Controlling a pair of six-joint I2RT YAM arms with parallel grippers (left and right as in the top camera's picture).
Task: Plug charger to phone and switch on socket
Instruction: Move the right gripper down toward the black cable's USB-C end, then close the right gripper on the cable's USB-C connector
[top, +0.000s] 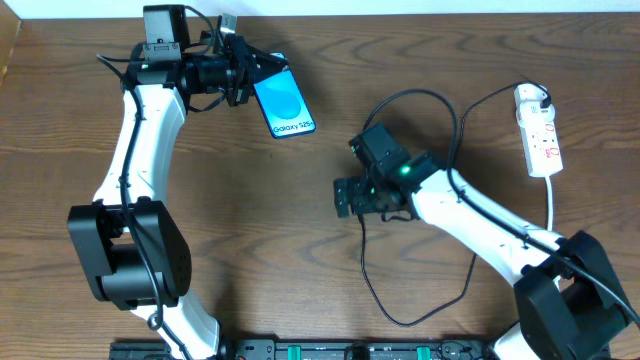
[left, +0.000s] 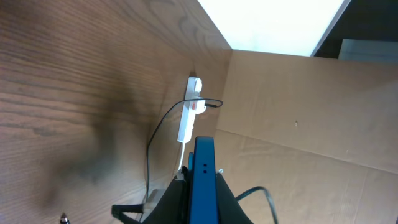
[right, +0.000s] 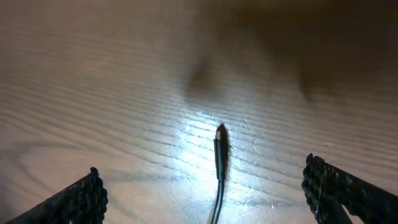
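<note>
The charger's black body behind the metal tip is below, between my open fingers, so my right gripper needs to move down and slightly back onto it.
My left gripper is shut on the upper end of the phone, whose blue screen with its white "Galaxy S25" band faces up. In the left wrist view the phone's blue edge runs between the fingers. My right gripper is open, low over the table at centre. The charger's black connector tip lies on the wood between the wide-open fingers, untouched. The black cable loops across the table to a white plug in the socket strip, also seen in the left wrist view.
The wooden table ends at a brown cardboard wall on the right side. The cable forms loops in front of and behind the right arm. The strip's white cord runs down the right side.
</note>
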